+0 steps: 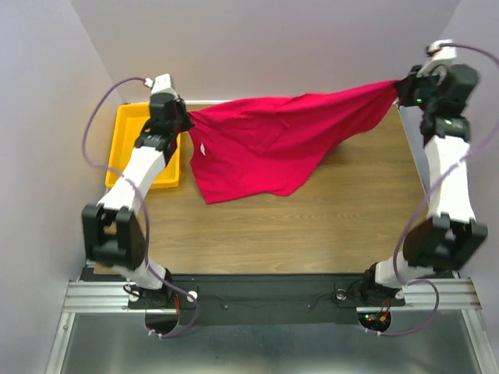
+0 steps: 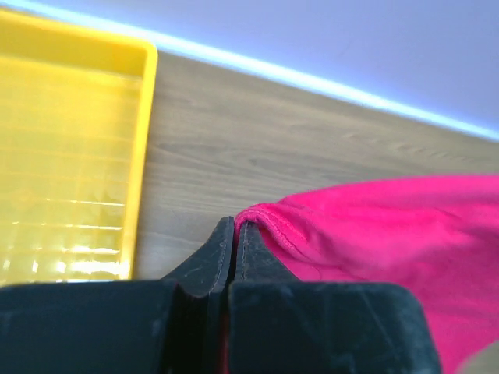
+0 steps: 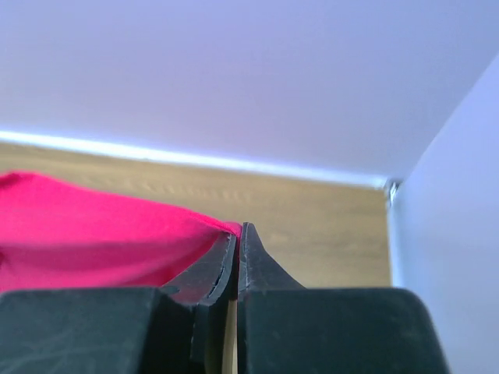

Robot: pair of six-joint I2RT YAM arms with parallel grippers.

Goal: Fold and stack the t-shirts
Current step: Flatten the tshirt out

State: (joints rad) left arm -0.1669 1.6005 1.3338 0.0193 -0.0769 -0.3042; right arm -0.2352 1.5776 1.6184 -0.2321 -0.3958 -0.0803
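The right gripper moves down next and releases the shirt's end on the far part of the tabletop below the gripper, because that end hangs raised.
A crimson-red t-shirt hangs stretched across the back of the table, held at both ends. My left gripper is shut on its left edge near the yellow tray. In the left wrist view the hem folds over the closed left gripper. At the far right, raised above the table's corner, my right gripper is shut on the shirt's other end. The right wrist view shows red cloth pinched at the tip of the right gripper. The shirt's lower part sags onto the wood.
A yellow plastic tray sits at the back left, beside my left arm; its rim shows in the left wrist view. The wooden table spreads in front of the shirt. Pale walls close in on three sides.
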